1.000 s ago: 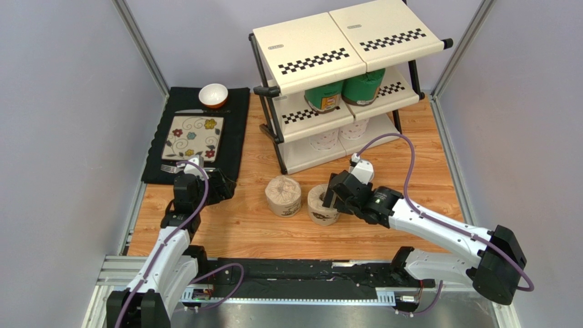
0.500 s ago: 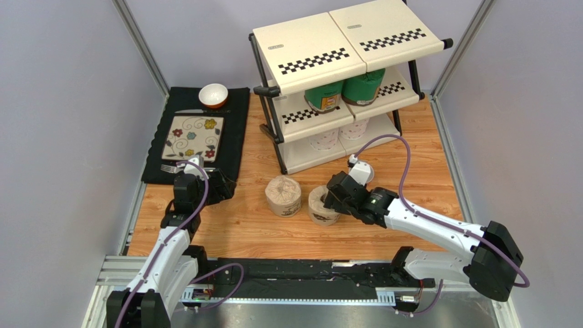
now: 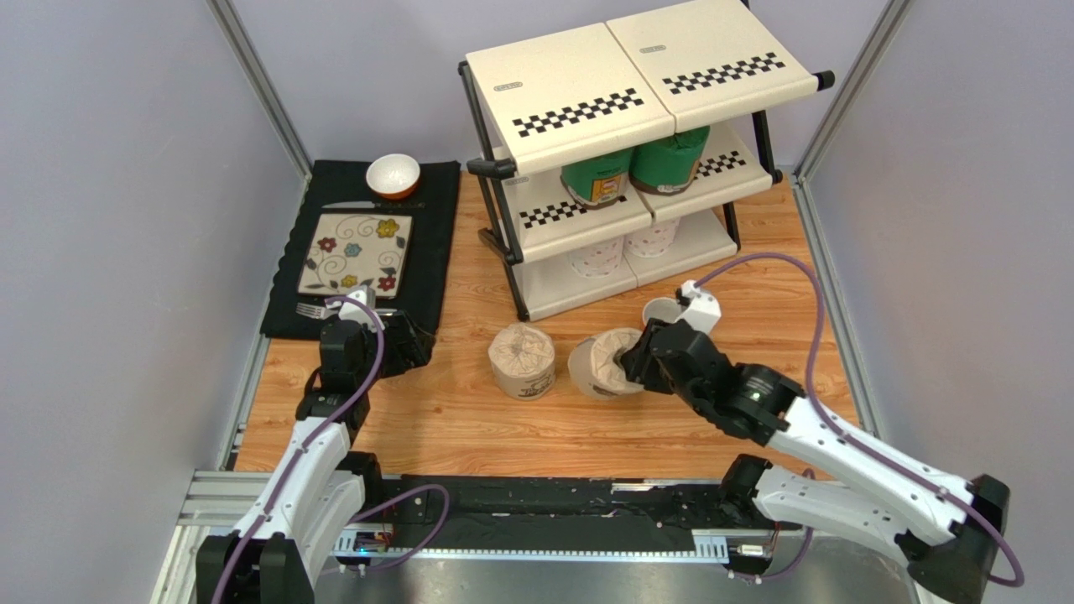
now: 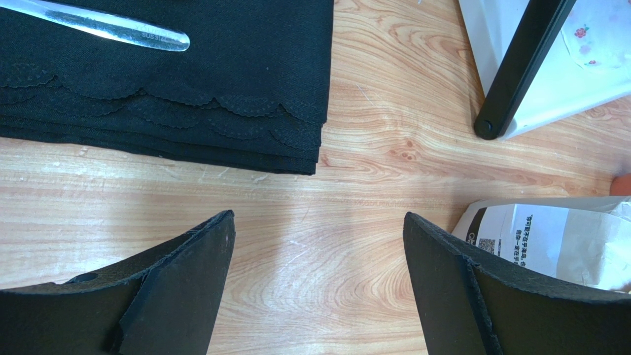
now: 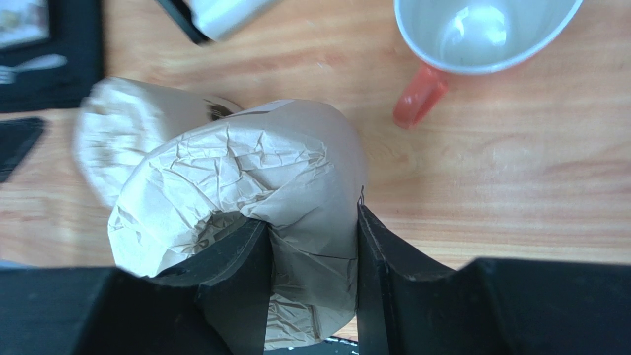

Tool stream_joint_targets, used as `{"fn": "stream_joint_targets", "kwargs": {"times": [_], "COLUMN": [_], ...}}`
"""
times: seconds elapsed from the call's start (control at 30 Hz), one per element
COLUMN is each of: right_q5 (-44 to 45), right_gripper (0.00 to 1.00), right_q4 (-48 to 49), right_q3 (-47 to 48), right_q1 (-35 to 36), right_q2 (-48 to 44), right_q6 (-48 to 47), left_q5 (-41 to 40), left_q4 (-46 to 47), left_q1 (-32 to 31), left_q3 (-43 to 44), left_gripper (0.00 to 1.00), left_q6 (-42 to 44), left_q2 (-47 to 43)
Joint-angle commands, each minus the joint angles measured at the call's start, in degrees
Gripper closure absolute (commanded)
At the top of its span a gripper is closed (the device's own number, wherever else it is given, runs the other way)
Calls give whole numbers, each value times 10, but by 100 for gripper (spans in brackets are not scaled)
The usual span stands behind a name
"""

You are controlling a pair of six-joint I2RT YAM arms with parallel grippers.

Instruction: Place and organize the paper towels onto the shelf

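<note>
The shelf's bare top level (image 3: 691,61) is above and outward of my right gripper. My gripper should next go up and outward and release the brown roll there.
A brown kraft paper towel roll (image 3: 603,365) (image 5: 296,163) leans tilted on the wooden table, and my right gripper (image 3: 633,360) (image 5: 311,229) is shut on its wall, one finger (image 5: 237,259) in the hollow core and the other outside. A second brown roll (image 3: 521,360) (image 5: 111,133) (image 4: 563,237) stands upright just left of it. The shelf (image 3: 580,107) at the back holds two green rolls (image 3: 596,176) on the middle tier and two white rolls (image 3: 595,258) on the bottom tier. My left gripper (image 3: 376,337) (image 4: 318,244) hovers open over bare wood beside the placemat.
An orange mug (image 3: 662,310) (image 5: 481,37) stands right behind the right wrist. The black placemat (image 3: 429,252) (image 4: 185,89) with a floral plate (image 3: 357,252), cutlery and an orange bowl (image 3: 393,174) lies at the left. A shelf leg (image 4: 518,66) stands ahead of the left gripper.
The right jaws have closed on the brown roll's wall. The right arm has risen a little, and the roll has tipped from upright to tilted. The left arm has not moved.
</note>
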Motion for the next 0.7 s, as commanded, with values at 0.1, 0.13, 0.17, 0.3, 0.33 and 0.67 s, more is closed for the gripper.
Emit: {"fn": "stream_joint_targets", "kwargs": {"times": [0.1, 0.13, 0.17, 0.3, 0.33, 0.67], "right_q5": [44, 47, 50, 77, 91, 144], "right_gripper": [61, 60, 60, 60, 60, 65], "right_q4": [-29, -46, -65, -96, -95, -6], "right_q3": [228, 306, 352, 507, 562, 758], "right_q1": [1, 1, 2, 1, -4, -39], "right_q2": [-56, -21, -3, 63, 80, 164], "right_q6": [-166, -179, -192, -263, -271, -387], "left_q5": [15, 13, 13, 13, 13, 18], "left_q4": [14, 13, 13, 16, 16, 20], "left_q1": [3, 2, 2, 2, 2, 2], "left_q3": [0, 0, -1, -1, 0, -5], "left_gripper": [8, 8, 8, 8, 8, 8], "left_q6": [-4, -4, -4, -4, -5, -7], "left_q2": [-6, -6, -6, -2, -2, -3]}}
